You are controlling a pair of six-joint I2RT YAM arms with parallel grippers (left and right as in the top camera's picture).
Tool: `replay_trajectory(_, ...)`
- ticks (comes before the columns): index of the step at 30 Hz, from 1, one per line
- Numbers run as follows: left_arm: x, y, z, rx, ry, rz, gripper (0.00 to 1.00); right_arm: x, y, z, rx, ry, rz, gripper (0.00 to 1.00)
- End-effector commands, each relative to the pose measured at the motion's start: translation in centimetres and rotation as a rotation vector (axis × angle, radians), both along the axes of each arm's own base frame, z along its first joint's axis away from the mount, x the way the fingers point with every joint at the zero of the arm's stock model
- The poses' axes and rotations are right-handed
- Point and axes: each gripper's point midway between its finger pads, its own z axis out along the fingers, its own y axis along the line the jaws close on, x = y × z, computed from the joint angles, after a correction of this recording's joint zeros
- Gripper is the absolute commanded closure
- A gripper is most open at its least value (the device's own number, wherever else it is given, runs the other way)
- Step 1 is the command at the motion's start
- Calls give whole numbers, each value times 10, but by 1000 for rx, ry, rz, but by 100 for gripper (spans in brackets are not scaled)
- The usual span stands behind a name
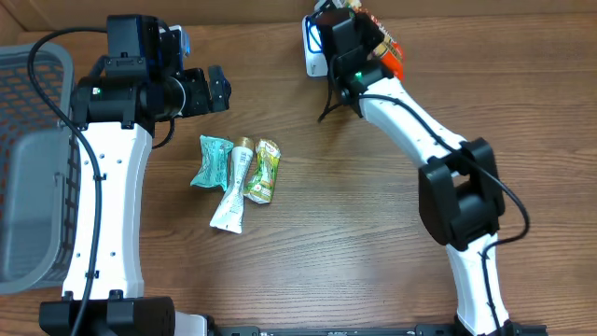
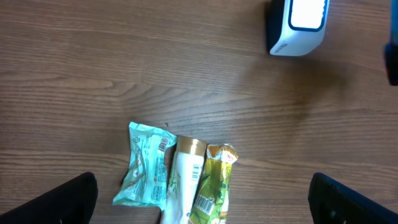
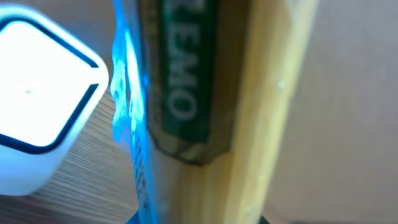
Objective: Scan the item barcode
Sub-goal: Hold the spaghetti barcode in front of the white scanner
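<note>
I will carry the packet across next, then lower and release it, because clear tabletop lies below my right gripper and to its right in the overhead view.
My right gripper (image 1: 353,39) is shut on the item (image 3: 205,93), a yellow packet with a green label, at the far edge of the table. It fills the right wrist view. The packet's left edge glows blue right next to the scanner (image 3: 37,112), a white box with a dark blue rim (image 1: 312,51). In the overhead view the item's orange end (image 1: 388,54) sticks out to the right of the gripper. The barcode itself is not visible. My left gripper (image 2: 204,202) hangs open and empty above three packets on the table.
A teal packet (image 1: 211,161), a white tube (image 1: 233,187) and a green packet (image 1: 265,171) lie side by side left of centre. A grey mesh basket (image 1: 37,159) stands at the left edge. The scanner (image 2: 298,25) also shows in the left wrist view.
</note>
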Motion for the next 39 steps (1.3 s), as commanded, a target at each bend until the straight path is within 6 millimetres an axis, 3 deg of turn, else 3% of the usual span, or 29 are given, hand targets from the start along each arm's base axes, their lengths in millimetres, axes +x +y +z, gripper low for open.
replay_trajectory(1,1,-3,5,4,-18,-27,1,7,-10,43,-197,-64,-1,96)
replay_trajectory(16,1,-3,5,4,-18,-27,1,33,-14,-21,-334,-77,-35,96)
replay_trajectory(26,1,-3,5,4,-18,-27,0,40,-14,-6,-285,-177,-59,96)
replay_trajectory(35,1,-3,5,4,-18,-27,0,48,-23,-34,-320,-133,-36,96)
replay_trajectory(39,1,-3,5,4,-18,-27,0,48,-23,-36,-320,-133,-37,96)
